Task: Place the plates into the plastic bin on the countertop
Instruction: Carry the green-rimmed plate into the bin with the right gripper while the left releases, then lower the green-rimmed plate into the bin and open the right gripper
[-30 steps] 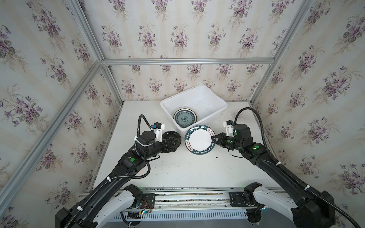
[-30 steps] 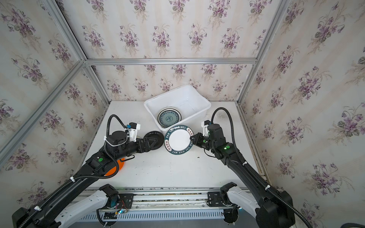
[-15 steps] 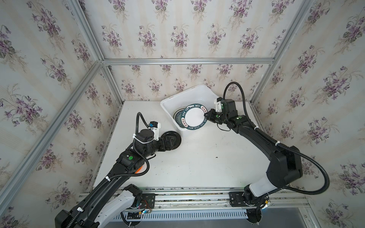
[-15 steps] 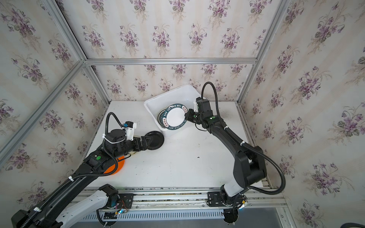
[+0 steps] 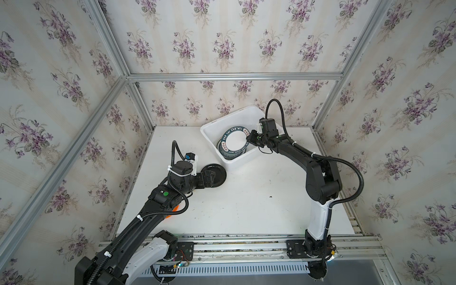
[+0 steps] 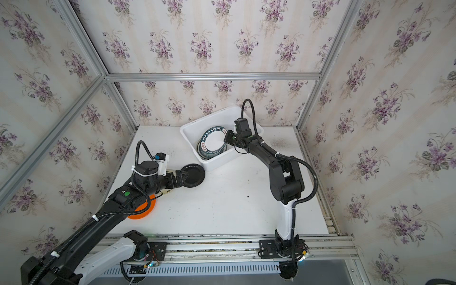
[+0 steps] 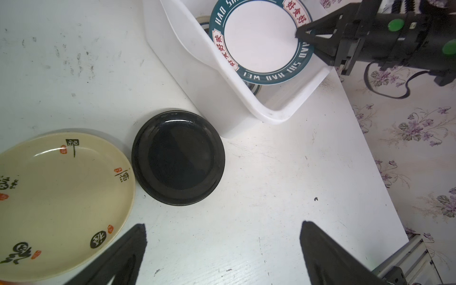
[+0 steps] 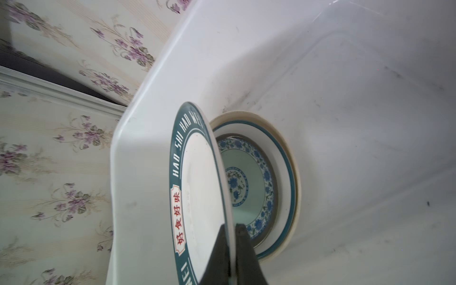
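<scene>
I need to move my right gripper down deeper into the bin [image 5: 237, 162] and let go of the white plate's rim over the stack of plates, because that stack is below my gripper.
My right gripper [image 8: 230, 227] is shut on the rim of a white plate with a teal lettered border [image 8: 197, 185], holding it tilted over the plastic bin [image 5: 237, 162]. Inside the bin lies a stack topped by a teal-patterned plate [image 8: 246, 182]. In both top views the held plate [image 6: 214, 142] hangs above that stack. On the countertop [image 5: 246, 209] a glossy black plate [image 7: 177, 158] lies beside a cream plate [image 7: 61, 202]. My left gripper [image 7: 222, 224] stands open just short of the black plate [image 5: 217, 172], holding nothing. An orange plate [image 6: 145, 209] lies partly under the left arm.
The bin stands at the back of the countertop, turned at an angle, close to the rear wall. Aluminium posts [image 5: 328, 103] and wallpapered walls close in the sides. A metal rail [image 5: 246, 246] with both arm bases runs along the front edge.
My right gripper has carried the lettered plate from the middle of the countertop back and over the bin. The left arm has barely moved and stays open by the black plate.
</scene>
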Controlling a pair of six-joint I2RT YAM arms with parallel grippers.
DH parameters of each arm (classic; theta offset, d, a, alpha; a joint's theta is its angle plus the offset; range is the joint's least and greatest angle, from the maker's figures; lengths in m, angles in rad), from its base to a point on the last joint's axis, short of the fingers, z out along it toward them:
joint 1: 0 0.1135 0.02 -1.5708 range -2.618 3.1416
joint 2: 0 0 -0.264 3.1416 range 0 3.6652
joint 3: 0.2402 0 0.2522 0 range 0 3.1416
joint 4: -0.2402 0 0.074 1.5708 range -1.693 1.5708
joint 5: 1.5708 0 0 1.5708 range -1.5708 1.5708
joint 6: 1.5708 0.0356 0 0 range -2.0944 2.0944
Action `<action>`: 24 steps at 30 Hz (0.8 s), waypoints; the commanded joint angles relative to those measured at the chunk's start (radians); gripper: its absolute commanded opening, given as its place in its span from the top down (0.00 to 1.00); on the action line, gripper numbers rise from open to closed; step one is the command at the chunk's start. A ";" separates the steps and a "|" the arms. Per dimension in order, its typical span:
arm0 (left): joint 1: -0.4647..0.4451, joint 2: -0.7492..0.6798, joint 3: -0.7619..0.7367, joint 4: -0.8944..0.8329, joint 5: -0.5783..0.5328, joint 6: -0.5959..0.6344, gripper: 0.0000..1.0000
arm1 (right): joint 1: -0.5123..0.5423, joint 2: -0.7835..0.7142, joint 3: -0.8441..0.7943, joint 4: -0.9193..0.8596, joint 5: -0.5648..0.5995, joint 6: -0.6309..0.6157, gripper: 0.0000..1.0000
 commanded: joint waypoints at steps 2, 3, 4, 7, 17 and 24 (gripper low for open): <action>0.011 -0.014 -0.015 0.018 -0.025 0.011 0.01 | 0.000 0.061 0.081 -0.039 0.024 -0.021 1.00; 0.012 -0.017 -0.020 0.021 -0.029 0.007 0.01 | 0.002 0.077 0.097 -0.057 0.029 -0.025 1.00; 0.014 -0.019 -0.027 0.026 -0.035 0.004 0.01 | 0.001 0.093 0.115 -0.076 0.034 -0.036 1.00; 0.020 -0.015 -0.043 0.040 -0.038 0.000 0.01 | 0.001 0.129 0.163 -0.117 0.048 -0.051 1.00; 0.045 0.013 -0.039 0.045 -0.001 0.020 0.01 | 0.009 0.219 0.286 -0.221 0.043 -0.062 0.98; 0.059 0.005 -0.036 0.044 0.014 0.027 0.01 | 0.010 0.231 0.345 -0.273 0.054 -0.099 0.60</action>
